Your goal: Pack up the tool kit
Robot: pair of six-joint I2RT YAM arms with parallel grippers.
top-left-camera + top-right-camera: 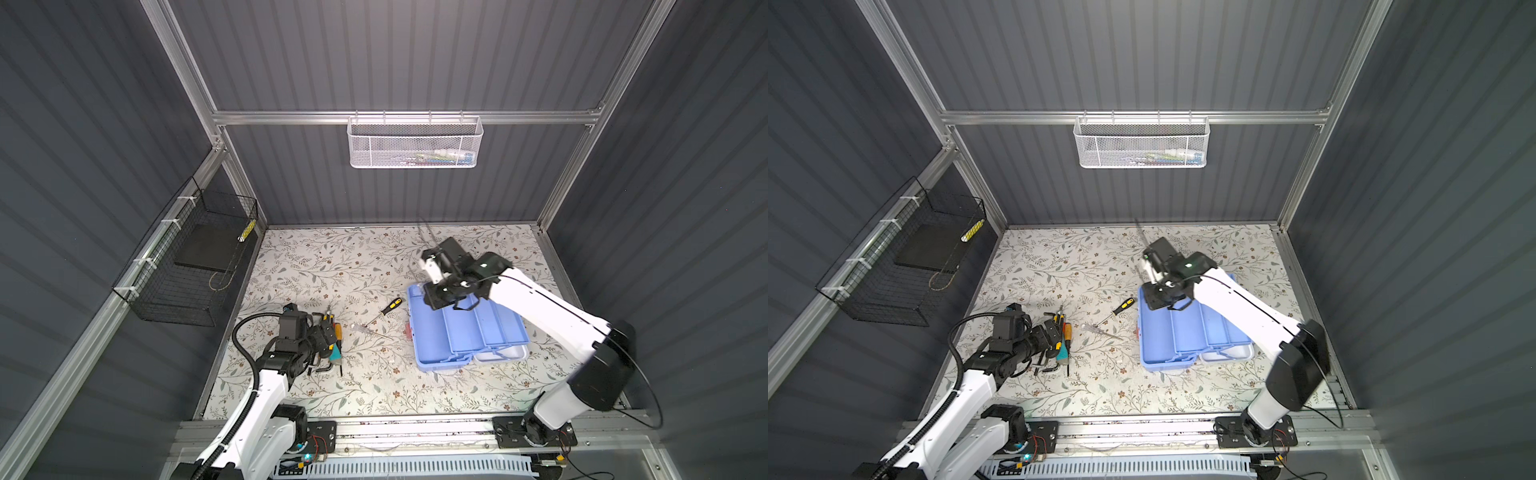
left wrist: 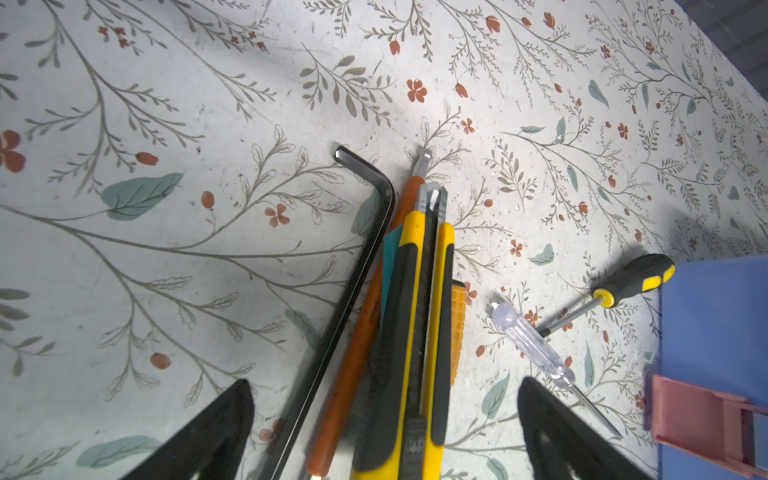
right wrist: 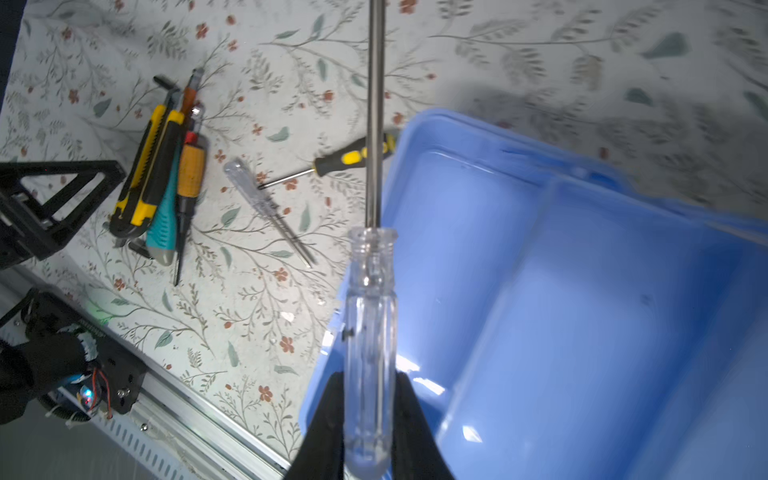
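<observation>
My right gripper next moves across the kit (image 1: pixel 428 332) past the wide tray, turns, lowers and releases the screwdriver along the narrow tray beyond. The narrow tray's long bottom is empty.
The tool kit (image 1: pixel 428 332) lies open at the right in both top views, with light blue tiered trays (image 3: pixel 582 311) and a pink handle (image 2: pixel 698 415). My right gripper (image 3: pixel 370 399) is shut on a clear-handled screwdriver (image 3: pixel 370 324) above the kit's far left corner; its long steel shaft points away. My left gripper (image 2: pixel 384 381) is open and low over a pile holding a yellow utility knife (image 2: pixel 415 311), a hex key (image 2: pixel 365 232) and an orange-handled tool (image 2: pixel 357 332). A small clear screwdriver (image 1: pixel 365 330) and a black-yellow screwdriver (image 1: pixel 390 306) lie between pile and kit.
A white mesh basket (image 1: pixel 413 143) hangs on the back rail with items inside. On the left wall there is a black wire basket (image 1: pixel 195 266). The aluminium rail (image 1: pixel 415 428) carrying both arm bases runs along the table's front edge.
</observation>
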